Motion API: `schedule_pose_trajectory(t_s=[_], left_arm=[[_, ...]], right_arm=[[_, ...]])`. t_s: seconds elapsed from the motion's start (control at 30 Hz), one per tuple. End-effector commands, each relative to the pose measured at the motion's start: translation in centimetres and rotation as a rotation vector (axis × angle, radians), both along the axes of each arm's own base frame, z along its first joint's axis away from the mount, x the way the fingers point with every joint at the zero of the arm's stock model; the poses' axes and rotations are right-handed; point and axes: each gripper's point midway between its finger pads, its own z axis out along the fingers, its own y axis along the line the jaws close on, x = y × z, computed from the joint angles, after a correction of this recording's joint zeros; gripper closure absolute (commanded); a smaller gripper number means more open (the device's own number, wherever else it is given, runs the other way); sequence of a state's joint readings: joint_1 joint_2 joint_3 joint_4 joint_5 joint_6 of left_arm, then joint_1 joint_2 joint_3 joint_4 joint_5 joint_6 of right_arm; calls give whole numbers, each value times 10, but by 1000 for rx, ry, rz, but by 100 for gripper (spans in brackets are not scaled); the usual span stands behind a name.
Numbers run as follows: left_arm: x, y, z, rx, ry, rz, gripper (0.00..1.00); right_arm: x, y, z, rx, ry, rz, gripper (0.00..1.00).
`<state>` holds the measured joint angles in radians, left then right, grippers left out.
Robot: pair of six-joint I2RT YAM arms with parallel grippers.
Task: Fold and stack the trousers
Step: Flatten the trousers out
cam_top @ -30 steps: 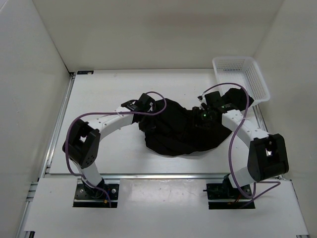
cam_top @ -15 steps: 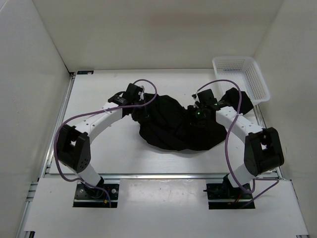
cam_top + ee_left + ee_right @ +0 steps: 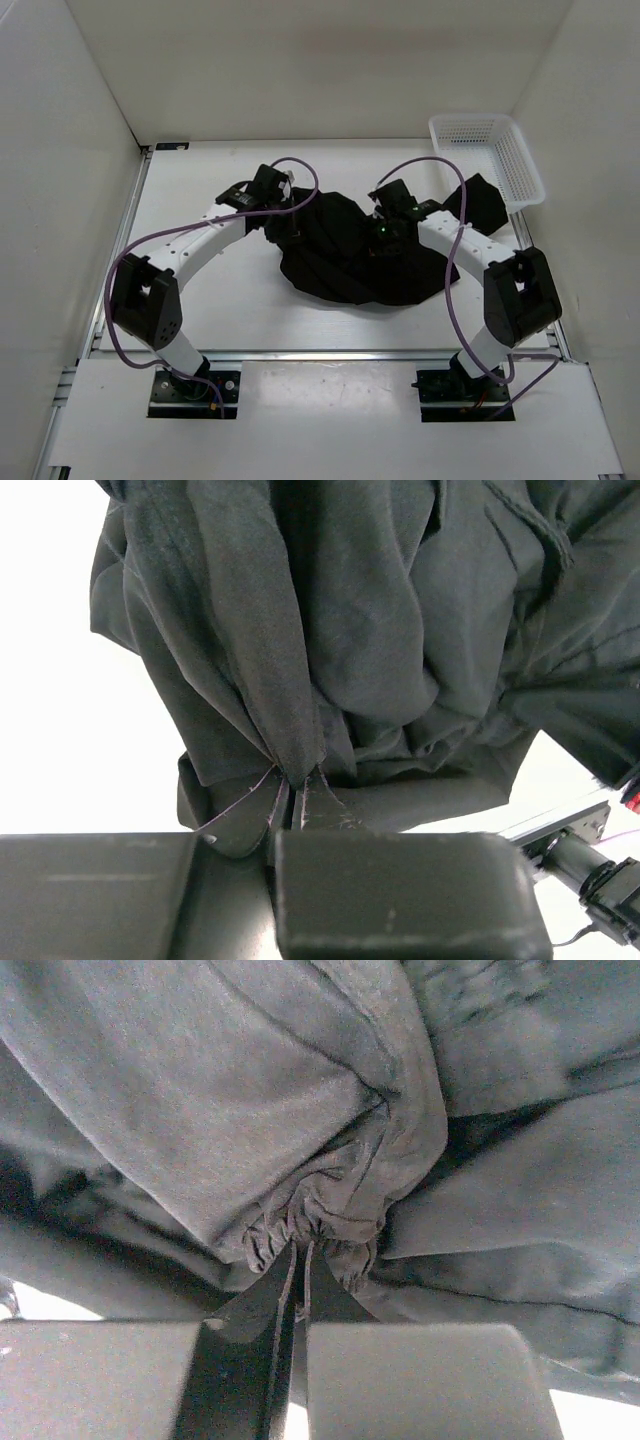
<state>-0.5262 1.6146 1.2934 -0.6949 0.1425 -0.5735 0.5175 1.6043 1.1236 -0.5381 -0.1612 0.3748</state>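
Note:
I will lift my left gripper up and to the left in the top view, over the bare tabletop, and let go of the trousers' fold, since the trousers (image 3: 345,260) lie bunched.
The black trousers (image 3: 345,260) lie bunched in a heap at the middle of the table, with one end (image 3: 480,200) trailing toward the basket. My left gripper (image 3: 283,215) is shut on a fold of the trousers (image 3: 290,680) at the heap's upper left. My right gripper (image 3: 385,225) is shut on a gathered bunch of the trousers (image 3: 330,1190) at the heap's upper right. In both wrist views the fabric is pinched between closed jaws. The drawstring is not visible.
A white plastic mesh basket (image 3: 490,155) stands at the back right corner, with the trousers' end touching its near side. White walls enclose the table (image 3: 200,290) on the left, back and right. Purple cables loop over both arms.
The left gripper has moved left and slightly toward the back of the table, with the fabric. The right gripper also shifted left, and the heap has been drawn up and narrowed.

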Motion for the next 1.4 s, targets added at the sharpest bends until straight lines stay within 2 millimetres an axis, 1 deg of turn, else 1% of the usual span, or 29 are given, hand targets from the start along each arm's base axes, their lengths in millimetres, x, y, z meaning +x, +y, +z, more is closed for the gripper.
schedule_pose_trajectory(t_s=[0.0,0.07,0.1,0.13,0.23,0.27,0.33,0.37,0.47,0.5,0.53,0.57,0.6,0.63,0.67,0.7,0.73,0.77,0.8,0.83,0.87,0.9,0.93,0.97,1.0,1.03,1.1,1.2,1.37], left_arm=[[6,3,52,-27,-118,-32,90],[29,30,86,28,-201,24,90],[39,41,90,66,-199,48,90],[56,67,125,96,-259,95,90],[89,102,180,96,-348,163,90],[96,126,241,64,-461,220,90],[102,140,290,24,-567,240,90],[97,146,319,-59,-642,253,90],[92,144,343,-113,-713,239,90],[88,144,345,-113,-713,239,90],[83,141,344,-105,-711,220,90],[77,142,341,-102,-699,220,90],[74,141,324,-78,-658,215,90],[68,144,318,-57,-647,221,90],[50,147,330,-68,-692,222,90],[43,149,325,-60,-688,230,90],[35,145,293,-50,-605,211,90],[11,148,301,-60,-646,212,90],[-1,141,294,-79,-641,179,90],[-11,136,256,-78,-554,150,90],[-34,134,254,-97,-578,130,66],[-42,131,236,-91,-543,108,40],[-44,131,201,-62,-474,97,27],[-43,134,189,-40,-447,110,22],[-37,135,176,-19,-412,120,22],[-31,137,178,3,-421,109,22],[-19,137,175,22,-392,118,22],[-6,137,202,21,-447,120,22],[9,137,212,36,-461,120,24]], right_arm=[[32,-12,29,-44,-97,-63,100],[65,-24,68,-32,-191,-110,100],[74,-33,84,-33,-211,-140,100],[103,-44,125,-1,-304,-185,100],[137,-59,193,78,-408,-227,100],[157,-57,253,138,-531,-232,100],[161,-60,303,187,-596,-240,100],[163,-53,357,265,-709,-220,100],[149,-46,398,355,-768,-196,100],[148,-47,389,346,-743,-197,100],[135,-52,406,356,-791,-204,100],[133,-57,401,333,-794,-219,100],[138,-60,360,280,-707,-245,100],[122,-70,366,263,-735,-262,100],[118,-76,354,235,-720,-286,100],[116,-86,307,154,-627,-327,100],[97,-97,309,138,-653,-354,100],[90,-106,296,111,-645,-391,100],[80,-117,240,49,-540,-429,100],[61,-137,243,36,-579,-518,100],[51,-145,228,20,-563,-546,94],[45,-157,215,6,-551,-587,75],[32,-165,194,-12,-525,-600,51],[28,-167,188,-10,-511,-602,19],[27,-169,184,-13,-502,-596,9],[28,-169,189,-8,-513,-596,5],[24,-166,194,-2,-510,-576,0],[24,-165,199,7,-528,-562,0],[23,-167,209,7,-558,-561,3]])
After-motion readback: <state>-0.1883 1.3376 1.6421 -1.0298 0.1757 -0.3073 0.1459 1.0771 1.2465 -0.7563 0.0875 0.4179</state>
